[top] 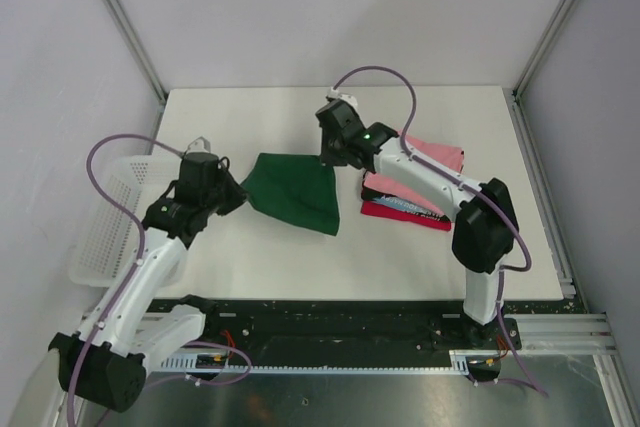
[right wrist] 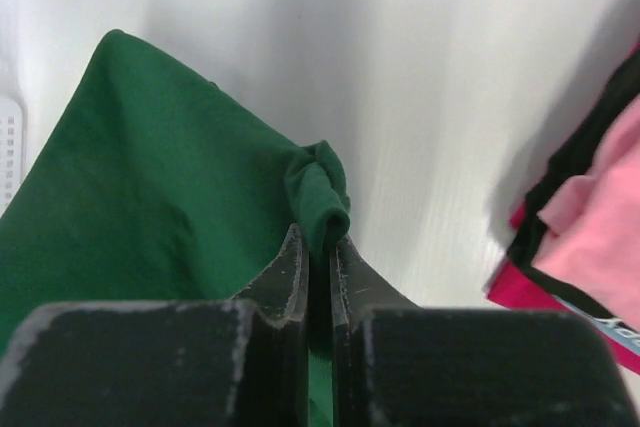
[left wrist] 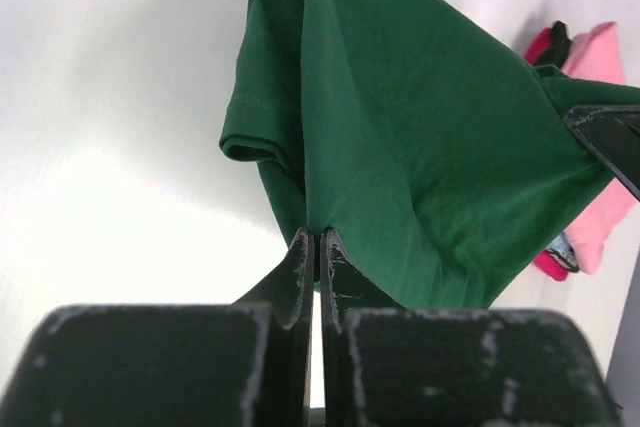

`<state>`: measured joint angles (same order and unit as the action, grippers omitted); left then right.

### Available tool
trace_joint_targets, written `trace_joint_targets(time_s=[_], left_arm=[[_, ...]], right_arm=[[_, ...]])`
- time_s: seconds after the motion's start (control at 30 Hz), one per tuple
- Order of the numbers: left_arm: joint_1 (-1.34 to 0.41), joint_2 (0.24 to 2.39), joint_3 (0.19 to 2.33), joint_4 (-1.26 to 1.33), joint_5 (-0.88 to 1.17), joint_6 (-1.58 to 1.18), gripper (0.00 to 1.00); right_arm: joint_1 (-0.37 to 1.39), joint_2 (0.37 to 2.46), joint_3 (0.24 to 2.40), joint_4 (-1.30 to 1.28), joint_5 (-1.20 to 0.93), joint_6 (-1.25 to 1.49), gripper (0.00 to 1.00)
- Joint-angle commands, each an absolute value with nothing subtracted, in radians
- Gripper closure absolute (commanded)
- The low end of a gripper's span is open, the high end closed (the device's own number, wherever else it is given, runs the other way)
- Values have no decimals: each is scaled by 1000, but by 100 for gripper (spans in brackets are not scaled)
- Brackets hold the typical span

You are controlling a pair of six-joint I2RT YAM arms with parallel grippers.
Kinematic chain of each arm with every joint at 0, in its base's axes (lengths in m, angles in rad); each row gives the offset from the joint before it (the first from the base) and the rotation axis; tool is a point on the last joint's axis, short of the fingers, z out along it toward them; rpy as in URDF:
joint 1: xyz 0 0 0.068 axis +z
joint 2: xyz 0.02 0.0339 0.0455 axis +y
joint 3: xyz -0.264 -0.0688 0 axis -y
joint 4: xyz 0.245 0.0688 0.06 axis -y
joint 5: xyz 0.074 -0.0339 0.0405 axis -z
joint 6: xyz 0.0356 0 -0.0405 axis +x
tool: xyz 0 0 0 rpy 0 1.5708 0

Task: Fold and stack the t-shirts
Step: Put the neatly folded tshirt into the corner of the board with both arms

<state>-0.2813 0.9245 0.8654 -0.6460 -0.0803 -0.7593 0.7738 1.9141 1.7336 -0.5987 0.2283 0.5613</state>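
Observation:
The stack's far pink corner [top: 456, 154] is to the right of my gripper in the top view. My right gripper needs to carry the corner of the green t-shirt just past it next and let go.
The dark green t-shirt [top: 296, 191] hangs stretched between both grippers above the table middle. My left gripper [top: 238, 187] is shut on its left corner; in the left wrist view the cloth [left wrist: 400, 147] rises from the closed gripper [left wrist: 319, 237]. My right gripper [top: 328, 154] is shut on the right corner; in the right wrist view a bunched fold of the green shirt [right wrist: 150, 177] sits between the gripper's tips [right wrist: 318, 239]. A stack of folded pink [top: 435, 153], black [top: 385, 187] and red [top: 400, 213] shirts lies on the table right of the green one, partly under the right arm.
A white plastic mesh basket [top: 112, 215] stands at the table's left edge beside the left arm. The white table [top: 260, 117] ends at metal frame posts and grey walls. The stack also shows in the right wrist view [right wrist: 590, 217] at the right.

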Motion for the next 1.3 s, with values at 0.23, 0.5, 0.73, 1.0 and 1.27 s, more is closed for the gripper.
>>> trace_joint_targets(time_s=[0.23, 0.5, 0.73, 1.0, 1.27], left_arm=[[-478, 1173, 1205, -610, -136, -772, 100], [-628, 1501, 1519, -587, -157, -776, 100], [-698, 1762, 1758, -586, -128, -773, 100], [-718, 1916, 1865, -585, -105, -778, 100], [-728, 1980, 1919, -586, -94, -782, 100]], right_arm=[[529, 1686, 1754, -680, 241, 507, 100], [263, 1566, 1670, -693, 179, 472, 100], [89, 1542, 1631, -685, 123, 451, 100], [-32, 1545, 1567, -648, 63, 439, 100], [-82, 1566, 1557, -628, 28, 443, 100]])
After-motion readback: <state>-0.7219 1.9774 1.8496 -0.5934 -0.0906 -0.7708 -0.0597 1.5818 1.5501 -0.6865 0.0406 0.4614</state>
